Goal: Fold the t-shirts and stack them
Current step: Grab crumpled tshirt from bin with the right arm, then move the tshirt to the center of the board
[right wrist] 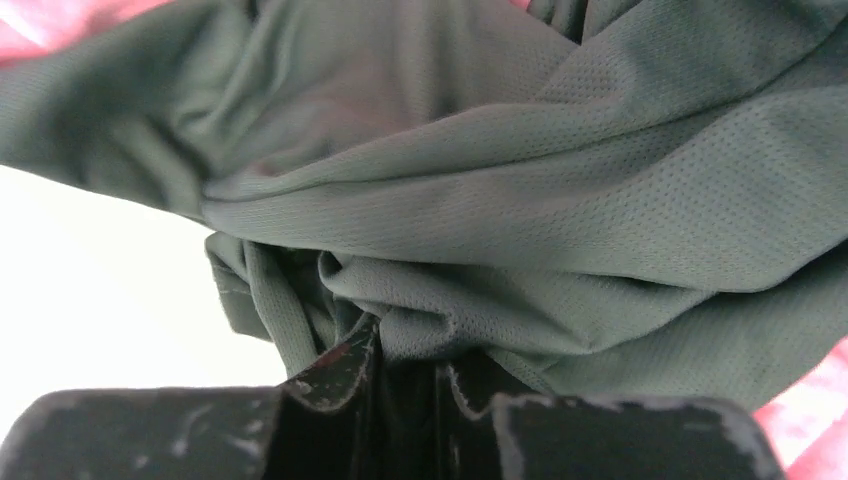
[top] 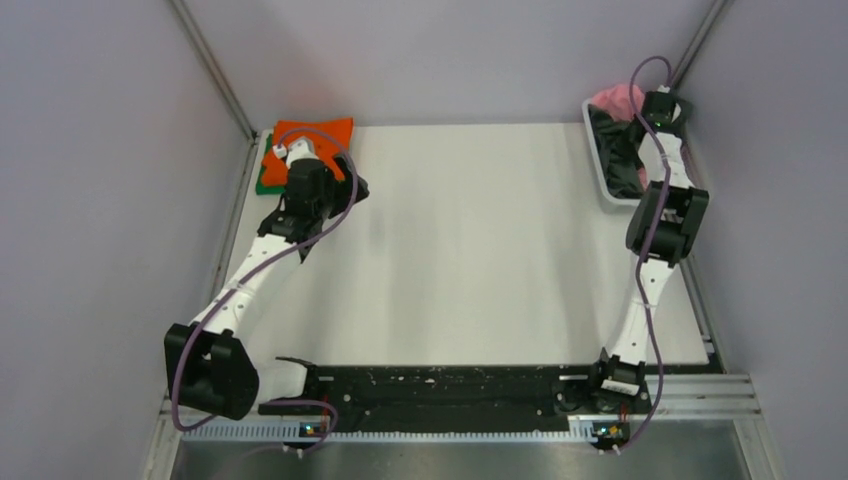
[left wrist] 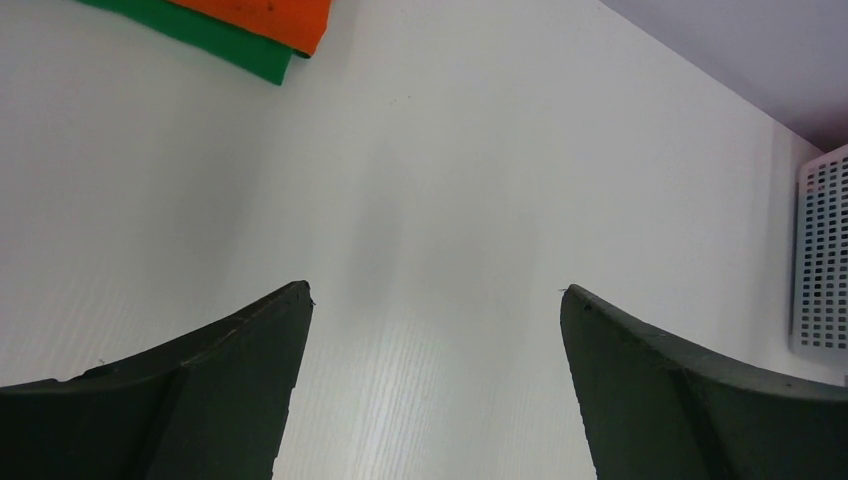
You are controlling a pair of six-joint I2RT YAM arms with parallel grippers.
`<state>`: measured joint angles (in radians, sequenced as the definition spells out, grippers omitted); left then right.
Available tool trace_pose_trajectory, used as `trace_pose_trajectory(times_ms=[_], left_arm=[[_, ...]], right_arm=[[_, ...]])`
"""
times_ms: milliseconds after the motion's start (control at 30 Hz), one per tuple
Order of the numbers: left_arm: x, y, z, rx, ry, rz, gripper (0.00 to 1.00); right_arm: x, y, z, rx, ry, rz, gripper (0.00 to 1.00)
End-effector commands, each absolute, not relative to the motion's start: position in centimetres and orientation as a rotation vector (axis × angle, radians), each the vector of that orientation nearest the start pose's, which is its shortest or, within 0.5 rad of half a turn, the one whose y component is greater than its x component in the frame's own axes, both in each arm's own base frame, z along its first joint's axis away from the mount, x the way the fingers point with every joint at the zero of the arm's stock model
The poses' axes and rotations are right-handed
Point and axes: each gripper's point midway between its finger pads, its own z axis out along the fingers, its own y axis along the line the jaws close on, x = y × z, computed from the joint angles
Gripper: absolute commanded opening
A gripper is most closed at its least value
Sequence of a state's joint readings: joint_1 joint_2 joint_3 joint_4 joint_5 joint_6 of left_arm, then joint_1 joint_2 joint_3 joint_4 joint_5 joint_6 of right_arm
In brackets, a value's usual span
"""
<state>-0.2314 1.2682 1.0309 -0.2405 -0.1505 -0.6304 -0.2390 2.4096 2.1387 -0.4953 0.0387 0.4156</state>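
Next, my right gripper lifts the dark grey t-shirt (top: 618,150), swings it left in the top view toward the table's bare middle and releases it while still high above the table.
A folded orange t-shirt (top: 316,134) lies on a folded green t-shirt (top: 268,180) at the table's far left corner; both also show in the left wrist view, orange (left wrist: 265,17) over green (left wrist: 225,42). My left gripper (left wrist: 435,292) is open and empty, just right of that stack (top: 340,190). My right gripper (right wrist: 410,350) is shut on the crumpled dark grey t-shirt (right wrist: 500,200), inside the basket at the far right (top: 660,115). The dark grey t-shirt (top: 618,150) fills the basket. A pink t-shirt (top: 618,98) lies at the basket's far end. No blue t-shirt is in view.
The white plastic basket (top: 602,180) stands at the table's far right edge; its perforated wall shows in the left wrist view (left wrist: 822,260). Grey walls close in on both sides and the back. A black rail runs along the near edge (top: 450,385).
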Motion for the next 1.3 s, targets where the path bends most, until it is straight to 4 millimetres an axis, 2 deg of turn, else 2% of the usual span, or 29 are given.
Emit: trace_pose_trajectory(times_ms=[0,100,133,233,333,433,600,667,767,900,967,1033,1100,1167,1233,1267], left_arm=[[38.6,-8.5,22.3,-0.529,1.978,-0.379,0.99],[38.2,-8.4,22.2,-0.53,1.964,-0.381,0.99],[38.1,-8.3,22.3,-0.529,1.958,-0.382,0.99],[37.5,-8.1,22.3,-0.524,1.95,-0.376,0.99],[37.0,-7.7,22.4,-0.523,1.943,-0.363,0.99],[36.3,-7.3,22.5,-0.521,1.932,-0.353,0.99],[35.2,-6.6,22.5,-0.533,1.912,-0.33,0.99],[34.8,-6.4,22.4,-0.538,1.903,-0.328,0.99],[34.2,-6.0,22.4,-0.549,1.893,-0.323,0.99],[33.4,-5.5,22.5,-0.563,1.875,-0.311,0.99],[33.0,-5.2,22.6,-0.568,1.868,-0.307,0.99],[32.7,-5.1,22.7,-0.572,1.866,-0.303,0.99],[32.6,-5.0,22.6,-0.574,1.867,-0.299,0.99],[32.5,-4.9,22.5,-0.573,1.875,-0.292,0.99],[32.4,-4.8,22.3,-0.578,1.889,-0.277,0.99],[32.4,-4.8,22.0,-0.575,1.902,-0.271,0.99]], right_arm=[[62.0,-13.0,19.3,0.67,2.037,0.105,0.08],[61.3,-13.1,26.3,0.609,1.92,0.095,0.01],[60.6,-12.9,29.4,0.586,1.87,0.094,0.0],[58.7,-12.0,36.3,0.522,1.751,0.117,0.0],[56.8,-10.1,41.9,0.438,1.652,0.196,0.0],[55.1,-7.6,46.6,0.355,1.556,0.317,0.0],[52.2,-1.0,52.8,0.143,1.445,0.562,0.0],[50.7,2.7,54.8,0.021,1.413,0.641,0.0],[48.2,9.1,56.2,-0.189,1.386,0.786,0.0],[44.5,17.4,55.6,-0.445,1.379,1.014,0.0],[43.0,20.5,54.0,-0.552,1.404,1.097,0.0],[42.0,23.1,51.1,-0.644,1.46,1.17,0.0],[41.5,24.9,46.8,-0.717,1.546,1.208,0.0],[42.0,25.3,41.1,-0.699,1.693,1.178,0.0],[43.0,23.9,33.2,-0.607,1.916,1.048,0.11],[43.7,22.5,29.5,-0.536,2.029,0.931,0.22]])
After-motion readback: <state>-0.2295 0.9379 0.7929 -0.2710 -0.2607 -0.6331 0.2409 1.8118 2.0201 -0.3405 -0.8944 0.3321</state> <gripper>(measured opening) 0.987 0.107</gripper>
